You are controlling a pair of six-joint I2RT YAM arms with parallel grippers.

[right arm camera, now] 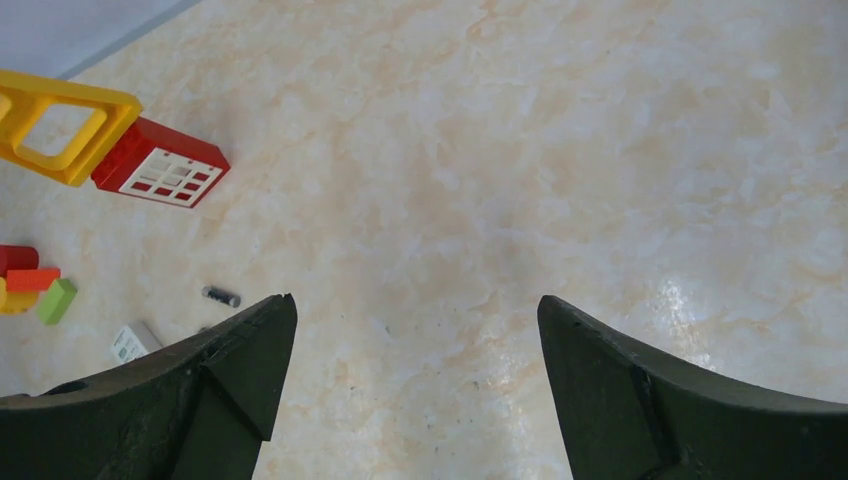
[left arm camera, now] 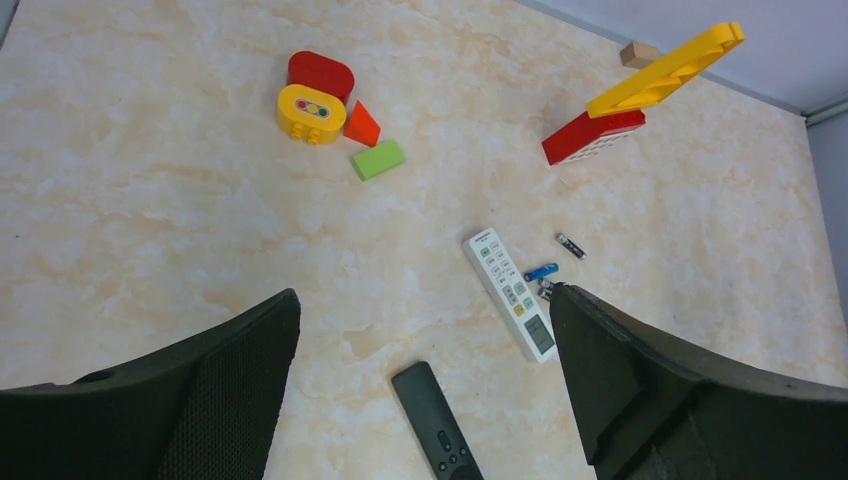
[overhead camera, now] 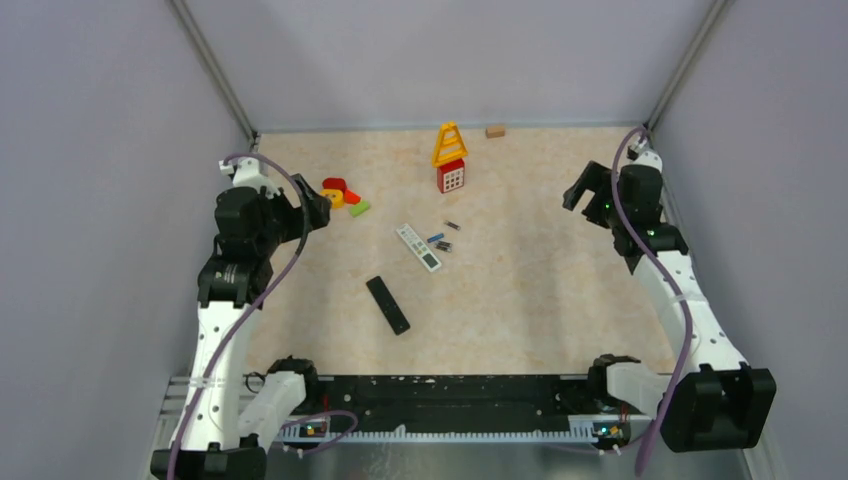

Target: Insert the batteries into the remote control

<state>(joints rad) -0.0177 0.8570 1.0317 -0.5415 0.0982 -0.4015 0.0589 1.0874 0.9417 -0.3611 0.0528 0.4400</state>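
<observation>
My right gripper needs to swing across and down onto the white remote's screen end [overhead camera: 431, 261], which lies below and to its left in the top view, clear of batteries.
A white remote [overhead camera: 418, 248] lies at the table's middle, also in the left wrist view [left arm camera: 510, 293]. A black remote [overhead camera: 388, 305] lies nearer the arms [left arm camera: 437, 424]. Beside the white remote lie the batteries: a blue-wrapped one [overhead camera: 436, 238] [left arm camera: 541, 271], a dark one [overhead camera: 452, 225] [left arm camera: 570, 245] [right arm camera: 221, 296], and two more dark ones partly hidden behind my left gripper's right finger [left arm camera: 545, 291] in the left wrist view. My left gripper [overhead camera: 318, 205] [left arm camera: 425, 345] is open, raised at the left. My right gripper [overhead camera: 584, 188] [right arm camera: 415, 340] is open, raised at the right.
Red, yellow, orange and green toy blocks [overhead camera: 342, 195] lie at the back left. A yellow frame on a red window block [overhead camera: 449, 158] stands at the back middle. A small tan block [overhead camera: 495, 131] sits by the far wall.
</observation>
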